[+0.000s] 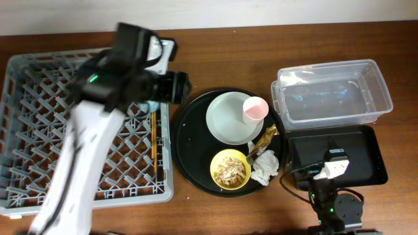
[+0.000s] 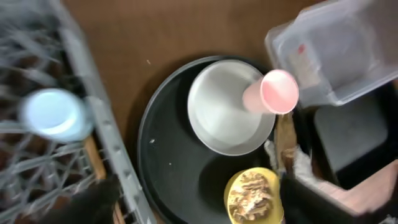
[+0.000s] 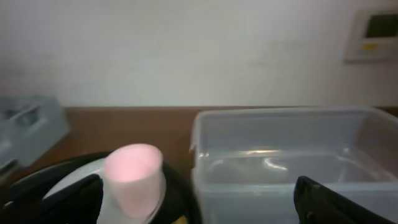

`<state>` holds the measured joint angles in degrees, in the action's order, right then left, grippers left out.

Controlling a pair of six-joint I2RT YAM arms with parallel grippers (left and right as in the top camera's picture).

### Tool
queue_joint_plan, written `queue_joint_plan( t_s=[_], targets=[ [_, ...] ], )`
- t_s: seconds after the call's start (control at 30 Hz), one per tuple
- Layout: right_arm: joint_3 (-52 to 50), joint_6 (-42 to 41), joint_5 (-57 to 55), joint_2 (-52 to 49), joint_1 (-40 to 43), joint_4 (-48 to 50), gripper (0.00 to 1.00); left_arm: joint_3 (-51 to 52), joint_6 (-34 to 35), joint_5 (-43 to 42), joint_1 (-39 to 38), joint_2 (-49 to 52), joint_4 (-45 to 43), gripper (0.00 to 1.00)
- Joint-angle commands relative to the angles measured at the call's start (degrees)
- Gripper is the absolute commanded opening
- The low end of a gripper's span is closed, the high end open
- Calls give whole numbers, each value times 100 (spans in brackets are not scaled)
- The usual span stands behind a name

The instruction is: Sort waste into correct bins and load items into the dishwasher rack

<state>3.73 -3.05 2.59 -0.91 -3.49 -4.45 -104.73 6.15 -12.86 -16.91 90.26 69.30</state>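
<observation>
The right gripper rises away from my base over the plate (image 1: 225, 121) next, tips downward, then lowers onto the pink cup's rim.
My left gripper (image 1: 175, 86) hangs open over the right edge of the grey dishwasher rack (image 1: 39, 137), its fingers (image 2: 93, 199) spread wide and empty. A blue cup (image 2: 55, 114) sits in the rack just beside it. Chopsticks (image 1: 154, 134) lie along the rack's right side. The pink cup (image 1: 255, 109) rests on the pale plate (image 1: 225, 121). A yellow bowl (image 1: 230, 169) holds tan food scraps (image 2: 252, 194). The white napkin (image 1: 264, 167) and gold-brown wrapper (image 1: 265, 138) lie beside it. My right gripper (image 1: 330, 166) is open over the black bin (image 1: 366, 153).
The plate, bowl, napkin and wrapper sit on a large round black tray (image 1: 189, 130). The clear tub (image 1: 332, 91) stands at the back right, the shallow black bin just in front of it. Bare wooden table (image 1: 222, 52) shows behind the tray.
</observation>
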Motion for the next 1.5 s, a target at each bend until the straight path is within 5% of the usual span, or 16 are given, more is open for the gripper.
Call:
queue_joint_plan(
  t_s=[0.0,0.4,0.5,0.53,0.57,0.6,0.7,0.83,1.07,1.33,1.47],
  targets=[
    [1274,-42,229,-319,-24,-678,98,-22,-35,654,-11,-376,225,99],
    [8107,-90,365,-6347,-26,-5825,98,-20,70,1080,-9,-186,402,99],
    [9547,168,1930,-7639,-33,-6832,100,-20,70,1165,-4,-186,409,99],
    [9783,293,2509,-7932,-59,-6931,78,-20,72,1165,0,-186,411,99],
    [9919,343,2723,-8177,-133,-6961,51,-15,72,1163,0,-186,415,99],
    [9958,262,2594,-8369,-236,-6948,43,2,149,1163,0,-186,413,99],
    [9805,-90,1211,-8946,-859,-6961,52,258,476,1163,-2,-186,326,99],
    [9680,-90,-7,-9628,-1635,-6924,52,800,474,1163,0,-181,70,99],
    [9676,-66,-59,-10598,-1978,-6824,51,1491,498,1161,0,-181,-212,99],
    [9676,-26,-212,-11377,-1974,-6647,32,1635,498,1161,11,-181,-306,99],
    [9558,-26,-249,-11488,-1974,-6502,31,1637,501,1161,11,-181,-306,99]
  ],
)
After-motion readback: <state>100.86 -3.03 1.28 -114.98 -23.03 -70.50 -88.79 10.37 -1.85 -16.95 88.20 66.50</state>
